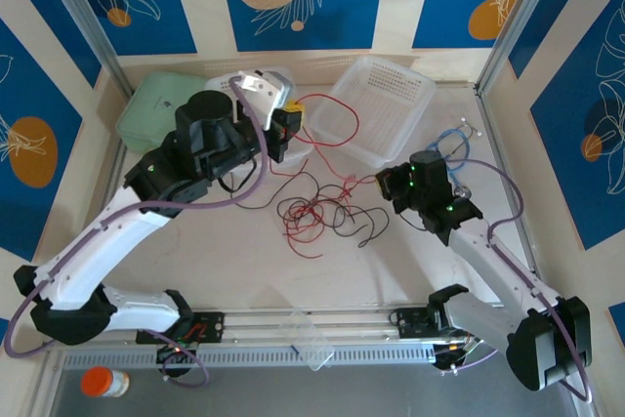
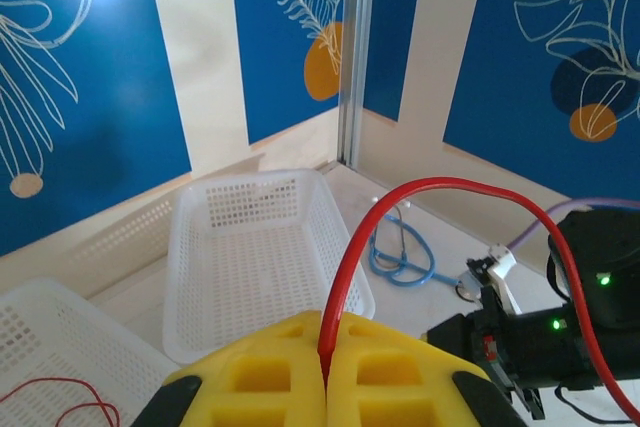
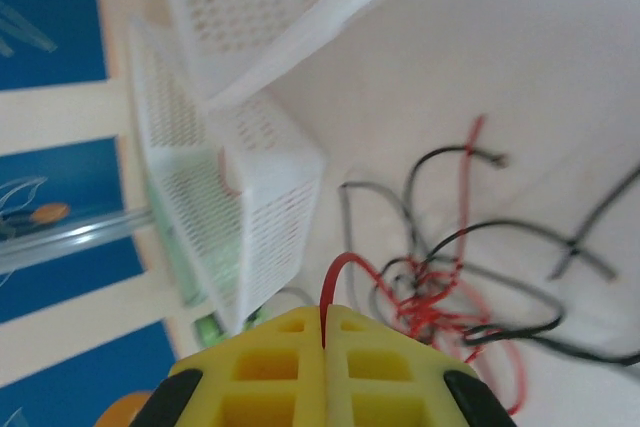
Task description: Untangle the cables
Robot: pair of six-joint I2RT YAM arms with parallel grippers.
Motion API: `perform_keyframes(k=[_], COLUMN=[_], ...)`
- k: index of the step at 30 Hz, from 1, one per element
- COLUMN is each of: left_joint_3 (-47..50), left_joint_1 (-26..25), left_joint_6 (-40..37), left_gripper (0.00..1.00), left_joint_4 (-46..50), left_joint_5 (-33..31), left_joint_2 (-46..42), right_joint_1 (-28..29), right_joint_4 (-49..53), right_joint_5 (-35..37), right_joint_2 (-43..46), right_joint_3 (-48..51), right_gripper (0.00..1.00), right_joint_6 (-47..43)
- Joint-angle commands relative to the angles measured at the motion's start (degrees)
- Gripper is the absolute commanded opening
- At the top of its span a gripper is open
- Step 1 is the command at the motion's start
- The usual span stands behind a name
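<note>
The red cable should be let go next, after my right gripper moves back and down.
A tangle of thin red and black cables (image 1: 314,212) lies mid-table, seen in the right wrist view as a knotted bunch (image 3: 440,287). My left gripper (image 1: 293,122) is raised at the back, shut on a red cable (image 2: 420,187) that arcs up from between its yellow fingers (image 2: 280,367) and drops toward the right arm. In the top view this red cable (image 1: 337,122) loops in front of the white basket. My right gripper (image 1: 383,183) sits at the tangle's right edge, and its yellow fingers (image 3: 380,347) are shut on a red cable (image 3: 340,265) leading into the knot.
A white perforated basket (image 1: 386,109) stands at the back centre-right, and another (image 1: 256,80) sits behind the left gripper. A green container (image 1: 156,109) is back left. A light-blue looped stethoscope (image 1: 451,144) lies back right. A clear plastic piece (image 1: 311,339) and an orange bottle (image 1: 103,381) lie near the front.
</note>
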State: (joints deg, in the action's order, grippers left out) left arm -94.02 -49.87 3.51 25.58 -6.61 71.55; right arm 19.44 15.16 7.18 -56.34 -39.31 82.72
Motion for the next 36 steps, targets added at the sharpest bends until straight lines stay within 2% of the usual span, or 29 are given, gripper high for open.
perform_keyframes(k=[1, 5, 9, 16, 21, 24, 26, 31, 33, 36], left_joint_3=[-3.31, -3.12, -1.91, -1.34, -1.34, -1.77, -2.69, -6.93, -8.95, -12.09], left_joint_1=[0.38, 0.38, 0.32, 0.38, 0.54, 0.87, 1.16, 3.75, 5.96, 10.37], left_joint_6=[-2.37, -4.23, -6.76, -17.39, -25.31, -27.75, -28.93, -30.86, -30.22, -28.2], left_gripper=[0.0, 0.0, 0.0, 0.0, 0.0, 0.0, 0.0, 0.0, 0.0, 0.0], left_joint_4=[-0.5, -2.02, -4.9, -12.59, -18.6, -21.41, -23.02, -26.22, -26.07, -24.67], left_joint_5=[-2.41, -6.5, -11.42, -24.19, -29.57, -29.95, -29.93, -28.83, -27.6, -25.34], left_joint_2=[-3.96, -6.85, -9.26, -9.98, -8.26, -6.23, -4.55, 0.9, 3.24, 7.19], right_joint_1=[-1.47, -2.62, -3.44, -3.73, -3.8, -3.82, -3.79, -3.8, -3.77, -3.72], right_joint_4=[7.72, 11.26, 10.79, 8.27, 7.2, 6.61, 6.16, 5.83, 6.34, 8.2], right_joint_5=[8.94, 15.08, 18.24, 22.04, 22.29, 20.78, 19.46, 15.24, 13.75, 11.91], right_joint_2=[2.85, 4.44, 4.09, -0.53, -2.68, -2.82, -2.47, -0.39, 1.05, 4.29], right_joint_3=[3.29, 5.33, 7.97, 11.22, 12.14, 12.33, 12.42, 12.76, 12.95, 13.36], right_gripper=[0.0, 0.0, 0.0, 0.0, 0.0, 0.0, 0.07, 0.44, 0.51, 0.54], right_joint_6=[-4.0, -7.26, -9.5, -11.35, -11.25, -11.83, -12.64, -15.15, -15.86, -16.24])
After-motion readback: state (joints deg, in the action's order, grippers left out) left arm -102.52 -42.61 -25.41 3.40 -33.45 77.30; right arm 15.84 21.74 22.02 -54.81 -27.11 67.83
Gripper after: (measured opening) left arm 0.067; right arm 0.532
